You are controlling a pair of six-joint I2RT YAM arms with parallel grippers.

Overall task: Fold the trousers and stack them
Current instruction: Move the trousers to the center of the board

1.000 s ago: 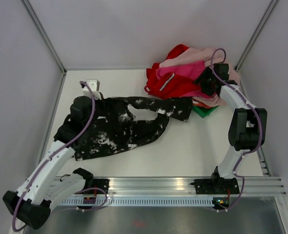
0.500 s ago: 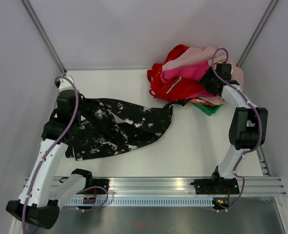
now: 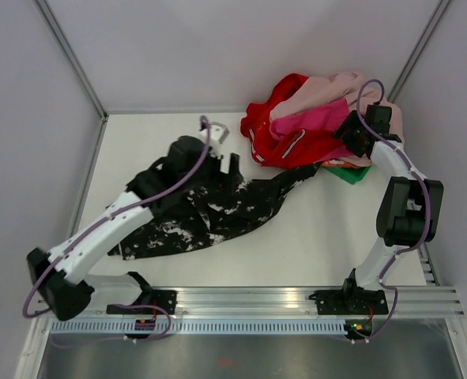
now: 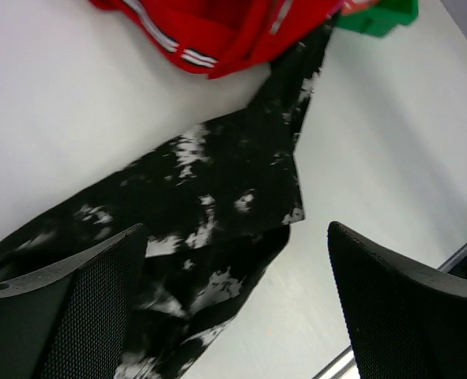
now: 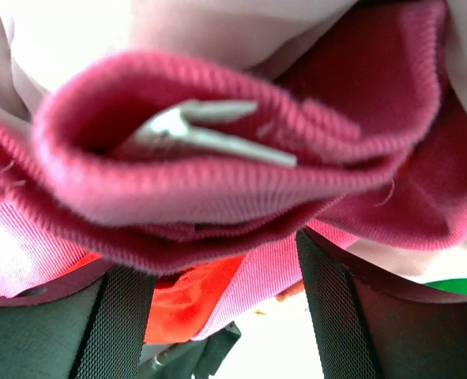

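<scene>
The trouser leg's narrow part (image 3: 295, 177) (image 4: 291, 95) lies below my left gripper and to its right in the top view. The gripper lowers toward the clothes pile onto it next.
The trousers (image 3: 217, 209), black with white blotches, lie crumpled on the left-middle of the table, and one leg (image 3: 296, 178) runs right until its end goes under the clothes pile. My left gripper (image 3: 227, 163) hangs open high above their far edge. In the left wrist view its jaws (image 4: 235, 229) stand wide apart over the trousers (image 4: 209, 181) with nothing between them. My right gripper (image 3: 350, 134) is buried in the pile's right side. In the right wrist view it (image 5: 221, 257) is open at a thick fold of the pink clothes (image 5: 217, 181).
At the back right lies a pile of a red garment with white trim (image 3: 284, 146), pink clothes (image 3: 312, 114) and a green piece (image 3: 355, 172). Grey walls close in the white table (image 3: 328, 237). A metal rail (image 3: 296, 304) runs along its near edge.
My left arm has swung from the table's left side to the middle and its gripper has opened. The trousers have bunched up. The right gripper and pile have shifted slightly right.
</scene>
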